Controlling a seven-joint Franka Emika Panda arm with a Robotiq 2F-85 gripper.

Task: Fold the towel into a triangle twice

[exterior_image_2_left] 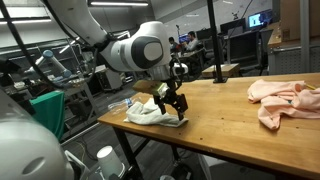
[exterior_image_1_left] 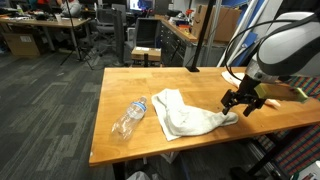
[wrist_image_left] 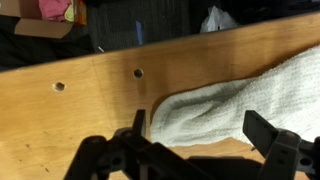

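Note:
My gripper's open fingers are already on both sides of the towel's tip (exterior_image_1_left: 230, 118) (wrist_image_left: 185, 120), which is just below my gripper. I need to lower my gripper onto that tip next.
A crumpled white towel (exterior_image_1_left: 183, 117) lies on the wooden table (exterior_image_1_left: 130, 85), bunched into a long heap. It also shows in an exterior view (exterior_image_2_left: 148, 113) and in the wrist view (wrist_image_left: 240, 100). My gripper (exterior_image_1_left: 243, 103) hangs just above the towel's end near the table's edge. It shows in an exterior view (exterior_image_2_left: 168, 106) and in the wrist view (wrist_image_left: 200, 135). Its fingers are spread wide on either side of the towel's tip. Nothing is held.
A clear plastic bottle (exterior_image_1_left: 129, 118) lies on its side next to the towel. A pink cloth (exterior_image_2_left: 285, 97) is heaped on the far part of the table. Two small holes (wrist_image_left: 138, 72) mark the tabletop. Office desks and chairs stand behind.

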